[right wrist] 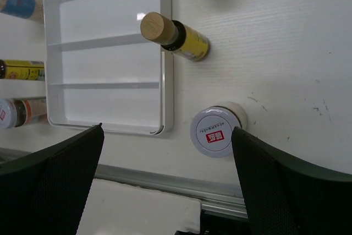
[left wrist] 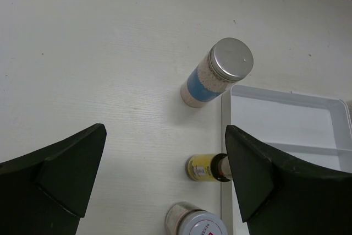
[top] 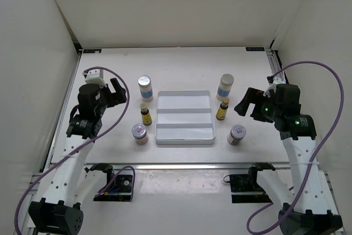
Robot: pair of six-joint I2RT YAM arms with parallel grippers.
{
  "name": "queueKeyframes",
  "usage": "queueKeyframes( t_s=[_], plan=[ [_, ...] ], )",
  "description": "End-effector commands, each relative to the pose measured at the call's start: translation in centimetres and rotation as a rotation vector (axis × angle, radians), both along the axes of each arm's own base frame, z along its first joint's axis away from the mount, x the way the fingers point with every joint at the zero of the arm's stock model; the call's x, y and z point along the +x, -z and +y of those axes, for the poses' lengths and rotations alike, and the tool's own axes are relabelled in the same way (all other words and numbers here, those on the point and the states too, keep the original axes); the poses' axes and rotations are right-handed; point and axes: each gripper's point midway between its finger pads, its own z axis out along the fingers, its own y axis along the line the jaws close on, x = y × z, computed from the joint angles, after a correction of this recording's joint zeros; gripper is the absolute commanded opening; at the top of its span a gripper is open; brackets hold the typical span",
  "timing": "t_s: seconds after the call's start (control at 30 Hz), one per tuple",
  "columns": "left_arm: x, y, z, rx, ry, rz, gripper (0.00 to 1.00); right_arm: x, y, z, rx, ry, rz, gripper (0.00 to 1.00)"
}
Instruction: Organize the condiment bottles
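Observation:
The lid of the nearer red-labelled jar (top: 238, 131) (right wrist: 214, 132) is next for my right gripper, because that jar stands outside the empty tray. My right gripper will move down and back until its open fingers are on both sides of that lid.
Six condiment bottles stand on the table around a white tray (top: 184, 142). Left of it are a blue-labelled jar (top: 145, 87), a yellow bottle (top: 146, 115) and a red-labelled jar (top: 139, 134). Right of it are a blue-labelled jar (top: 225, 86), a yellow bottle (top: 223, 109) and a red-labelled jar (top: 237, 134). My left gripper (top: 117, 93) is open and empty, above the table left of the left blue jar (left wrist: 217, 72). My right gripper (top: 247, 103) is open and empty, right of the right yellow bottle (right wrist: 179, 38) and above the red-labelled jar (right wrist: 215, 130).
The tray (right wrist: 110, 59) has three empty compartments. White walls enclose the table on the left, back and right. The table's front edge with a metal rail (top: 181, 166) lies just below the tray and the red-labelled jars.

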Motion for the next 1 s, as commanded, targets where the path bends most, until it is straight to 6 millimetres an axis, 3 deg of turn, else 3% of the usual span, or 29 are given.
queueKeyframes(
  t_s=[0.0,0.17,0.33,0.47,0.73,0.97],
  plan=[
    [-0.2,-0.3,-0.6,-0.013,0.028,-0.012,1.00,-0.7,1.5,0.4,0.023,0.009,0.113,1.00],
    [-0.4,-0.1,-0.9,-0.013,0.037,-0.011,1.00,-1.3,2.1,0.5,0.067,0.078,0.225,1.00],
    [-0.5,-0.4,-0.7,-0.020,0.026,-0.021,1.00,-2.7,4.9,-0.9,0.051,0.229,0.337,1.00],
    [-0.5,-0.4,-0.7,-0.020,0.026,-0.021,1.00,-4.0,4.8,-0.5,0.106,0.258,0.325,1.00],
    [-0.5,-0.4,-0.9,-0.026,0.023,-0.021,1.00,-4.7,4.8,-0.6,0.127,0.286,0.297,1.00],
    [-0.6,-0.7,-0.7,-0.024,0.015,-0.030,1.00,-4.7,8.7,-1.1,0.078,0.339,0.472,1.00]
  ],
)
